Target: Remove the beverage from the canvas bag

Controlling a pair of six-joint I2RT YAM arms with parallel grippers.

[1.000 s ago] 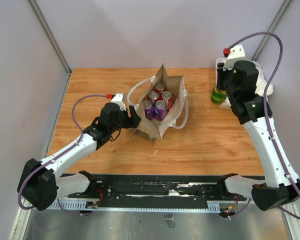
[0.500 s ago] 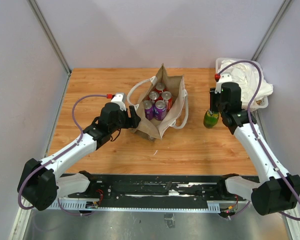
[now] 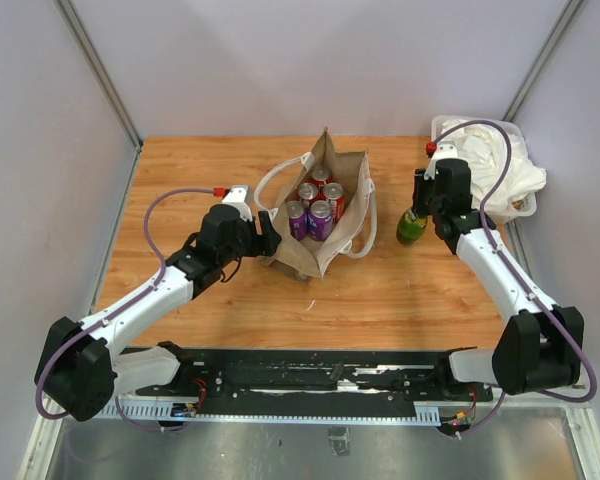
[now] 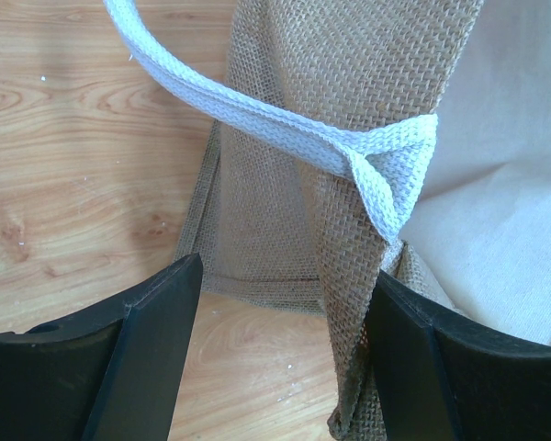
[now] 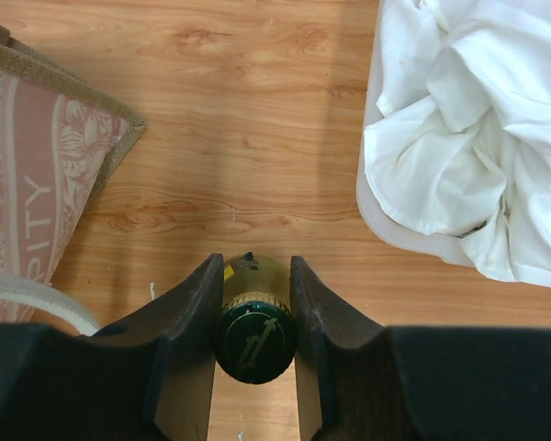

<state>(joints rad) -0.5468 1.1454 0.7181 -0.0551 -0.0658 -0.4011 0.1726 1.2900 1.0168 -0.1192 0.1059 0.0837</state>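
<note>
I need to lower the green bottle a little with my right gripper, so that it stands on the tabletop between bag and tub. Then I need to open that gripper's fingers.
The tan canvas bag stands open mid-table with several purple and red cans upright inside. My left gripper is open at the bag's left corner. In the left wrist view the gripper straddles the bag's burlap edge, which lies against the right finger, under a white strap handle. My right gripper is shut on a green bottle held upright just right of the bag. The right wrist view shows its dark green cap between the fingers, with the bag's pink printed side at left.
A clear plastic tub of white cloths stands at the back right corner; its rim is right of the bottle. Grey walls enclose the table on three sides. The bag's right handle loops onto the table toward the bottle.
My right arm has lowered the green bottle, with little sideways movement. The left arm and the bag have not moved.
</note>
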